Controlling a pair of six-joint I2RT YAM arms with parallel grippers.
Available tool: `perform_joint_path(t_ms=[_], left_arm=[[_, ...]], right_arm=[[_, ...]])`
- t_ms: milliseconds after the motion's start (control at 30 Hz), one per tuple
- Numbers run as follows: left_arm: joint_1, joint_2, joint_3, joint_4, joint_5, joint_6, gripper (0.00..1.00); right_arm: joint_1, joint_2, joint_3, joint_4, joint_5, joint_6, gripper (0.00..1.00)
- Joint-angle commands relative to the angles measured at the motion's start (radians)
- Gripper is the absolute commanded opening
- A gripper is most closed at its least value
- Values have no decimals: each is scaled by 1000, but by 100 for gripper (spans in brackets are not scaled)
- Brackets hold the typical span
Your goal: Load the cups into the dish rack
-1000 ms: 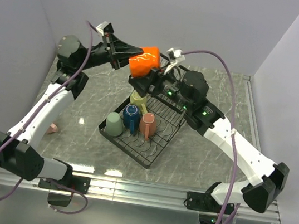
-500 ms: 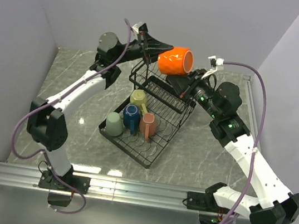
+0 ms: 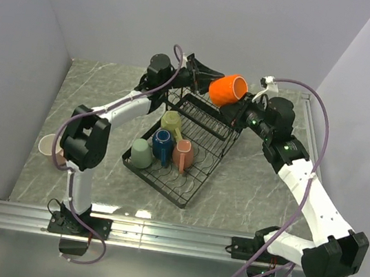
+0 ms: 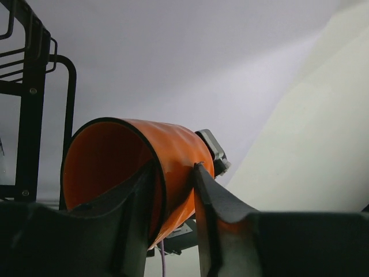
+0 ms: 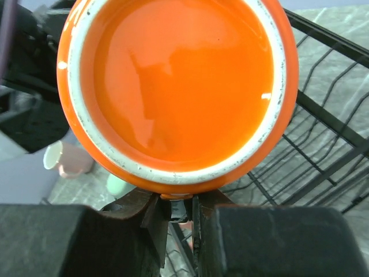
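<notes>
I should next turn the orange cup base up with my right gripper, lower it into the raised basket (image 3: 214, 115) and release it, as the rack's other cups stand upside down.
An orange cup (image 3: 228, 89) hangs on its side in the air above the far end of the black wire dish rack (image 3: 185, 180). My right gripper (image 3: 241, 106) is shut on its handle from the base side; the right wrist view shows the cup's base (image 5: 179, 86) just above the jaws (image 5: 180, 202). My left gripper (image 3: 208, 81) straddles the cup's rim (image 4: 173, 150), one finger inside and one outside, with its jaws (image 4: 173, 167) open wider than the wall. Several cups stand upside down in the rack: pale green (image 3: 141, 153), blue (image 3: 163, 142), salmon (image 3: 183, 153), yellow-green (image 3: 172, 121).
A pink cup (image 3: 48, 146) lies on the marble table at the far left, partly behind the left arm's elbow; it also shows in the right wrist view (image 5: 66, 158). The rack's raised basket frame (image 4: 29, 86) stands right beside the held cup. Walls enclose the table on three sides.
The orange cup moved right and slightly down. My right gripper closed on its handle. My left gripper's jaws, earlier shut on the rim, have spread apart. The left arm stretched toward the rack.
</notes>
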Motion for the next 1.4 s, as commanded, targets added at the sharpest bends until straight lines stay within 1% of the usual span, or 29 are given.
perform_joint_path(t_ms=[0,200,233,267,300,333,367,433,500,533,567,600,633,667,700,733,767,833,867,900,933,967,1000,1067,1133,1233,1267,1300,1367], left_arm=[[-31,-20,24,-219,84,31,38],[-8,-85,28,-456,47,205,54],[1,-92,48,-497,31,235,58],[6,-99,62,-540,20,305,60],[12,-108,79,-660,5,346,61],[24,-115,94,-707,-11,382,62],[32,-125,117,-744,-44,447,63],[52,-157,151,-867,-84,514,64],[65,-187,211,-949,-163,617,64],[79,-195,238,-1065,-199,657,64],[85,-201,301,-1123,-266,741,64],[95,-214,332,-1192,-316,786,64],[98,-220,361,-1297,-360,826,64],[99,-230,393,-1339,-402,888,64],[104,-259,391,-1358,-461,910,64],[104,-276,386,-1400,-494,927,64],[105,-295,384,-1415,-540,958,63],[104,-355,357,-1422,-609,979,63],[105,-375,352,-1433,-635,1005,63],[102,-411,352,-1447,-685,1016,62],[102,-427,349,-1458,-707,1029,62],[102,-441,348,-1488,-729,1058,62],[102,-470,346,-1503,-756,1071,62],[104,-505,312,-1540,-786,1111,61],[102,-566,259,-1557,-853,1131,62],[104,-658,165,-1565,-873,1153,61],[104,-701,144,-1567,-873,1156,62],[105,-718,125,-1570,-869,1157,62],[105,-764,79,-1574,-858,1161,61]], right_arm=[[-15,-45,114,144,13,-62,0],[-16,-68,161,78,32,-47,0],[-16,-74,162,72,34,-40,0],[-16,-77,161,65,39,-30,0],[-16,-84,161,47,51,-25,0],[-16,-86,162,35,57,-20,0],[-16,-89,164,23,63,-19,0],[-15,-86,176,-37,91,-17,0],[-16,-80,191,-103,130,-7,0],[-15,-77,197,-122,146,-4,0],[-13,-72,216,-160,163,9,0],[-12,-68,229,-183,195,16,0],[-6,-59,246,-207,221,21,0],[10,-36,286,-264,245,33,0],[21,-23,306,-289,267,38,0],[34,-10,326,-319,334,42,0],[66,19,367,-371,368,53,0],[97,47,407,-418,419,65,0],[120,79,456,-442,487,84,0],[163,99,484,-494,517,92,0],[189,124,518,-528,560,102,0],[208,180,586,-600,622,128,0],[237,211,622,-635,650,142,0],[255,301,732,-747,731,197,0],[280,355,795,-807,775,234,0],[286,467,941,-960,864,335,0],[288,524,1022,-1038,879,352,0],[288,552,1061,-1075,910,366,0],[286,612,1134,-1146,919,395,0]])
